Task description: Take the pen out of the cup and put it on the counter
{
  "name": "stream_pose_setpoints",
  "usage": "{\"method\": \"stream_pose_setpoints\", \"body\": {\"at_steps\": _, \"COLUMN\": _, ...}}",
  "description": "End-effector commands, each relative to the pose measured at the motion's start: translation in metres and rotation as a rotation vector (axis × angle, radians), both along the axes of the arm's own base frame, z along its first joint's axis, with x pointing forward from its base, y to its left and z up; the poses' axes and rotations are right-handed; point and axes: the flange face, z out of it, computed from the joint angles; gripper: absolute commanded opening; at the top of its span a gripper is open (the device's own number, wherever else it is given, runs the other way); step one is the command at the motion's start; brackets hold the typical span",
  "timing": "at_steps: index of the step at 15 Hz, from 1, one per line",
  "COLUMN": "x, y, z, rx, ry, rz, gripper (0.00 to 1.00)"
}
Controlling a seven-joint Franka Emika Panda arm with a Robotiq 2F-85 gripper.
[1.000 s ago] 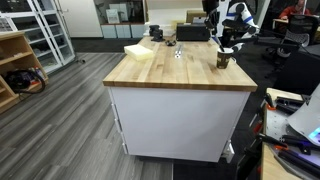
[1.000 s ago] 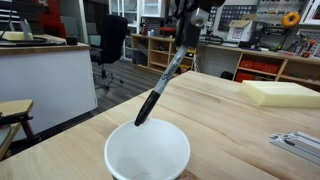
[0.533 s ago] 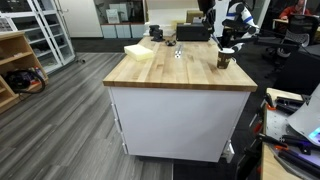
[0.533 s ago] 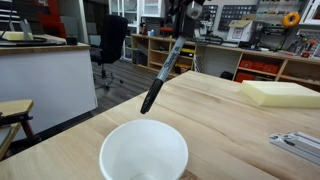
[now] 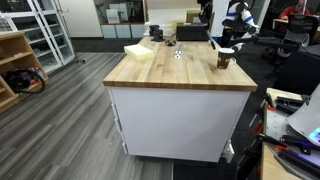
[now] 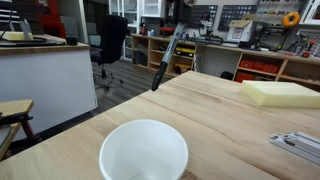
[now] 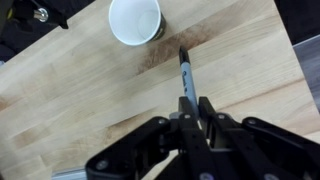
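My gripper moves away from the cup [image 6: 143, 151] next and releases the pen over bare wood, as this open patch lies to the gripper's right in the wrist view.
My gripper [image 7: 195, 108] is shut on the pen [image 7: 187, 76], a thin dark stick that points down from the fingers. In an exterior view the pen [image 6: 167, 59] hangs tilted in the air, clear of the cup [image 6: 143, 151] and well above it. The cup shows its white inside and stands on the counter [image 6: 232, 118]. In the wrist view the cup [image 7: 135, 19] is beyond the pen tip, on the wooden top [image 7: 85, 90]. In an exterior view the brown cup [image 5: 223, 60] stands near the counter's [image 5: 170, 70] edge, below the arm [image 5: 226, 22].
A yellow foam block [image 6: 281, 93] lies on the counter, also seen at its far end [image 5: 139, 51]. A metal part [image 6: 300, 146] lies near the middle of the counter. Dark boxy objects [image 5: 191, 32] stand at the far end. A wooden shelf unit [image 5: 14, 62] and an office chair [image 6: 113, 45] stand on the floor.
My gripper has lifted the pen up away from the cup. The pen tip went from just above the cup to a little higher and away from it. The cup stays in place.
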Motion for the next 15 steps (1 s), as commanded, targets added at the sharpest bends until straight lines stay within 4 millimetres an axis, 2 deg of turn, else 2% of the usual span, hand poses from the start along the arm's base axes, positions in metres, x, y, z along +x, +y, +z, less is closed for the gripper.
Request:
{"method": "stream_pose_setpoints", "body": {"at_steps": 1, "x": -0.018, "y": 0.003, "z": 0.021, "rx": 0.109, "ry": -0.108, "rz": 0.04, "gripper": 0.06}}
{"method": "stream_pose_setpoints", "body": {"at_steps": 4, "x": -0.018, "y": 0.011, "z": 0.016, "rx": 0.2, "ry": -0.127, "rz": 0.08, "gripper": 0.06}}
{"method": "stream_pose_setpoints", "body": {"at_steps": 9, "x": -0.016, "y": 0.019, "z": -0.004, "rx": 0.32, "ry": -0.123, "rz": 0.14, "gripper": 0.06}}
{"method": "stream_pose_setpoints", "body": {"at_steps": 12, "x": -0.016, "y": 0.023, "z": -0.017, "rx": 0.325, "ry": -0.113, "rz": 0.187, "gripper": 0.06}}
{"method": "stream_pose_setpoints", "body": {"at_steps": 13, "x": -0.017, "y": 0.024, "z": -0.021, "rx": 0.32, "ry": -0.102, "rz": 0.2, "gripper": 0.37}}
{"method": "stream_pose_setpoints", "body": {"at_steps": 14, "x": -0.018, "y": 0.025, "z": -0.025, "rx": 0.316, "ry": -0.093, "rz": 0.211, "gripper": 0.38}}
{"method": "stream_pose_setpoints", "body": {"at_steps": 15, "x": -0.02, "y": 0.026, "z": -0.028, "rx": 0.315, "ry": -0.086, "rz": 0.218, "gripper": 0.44}}
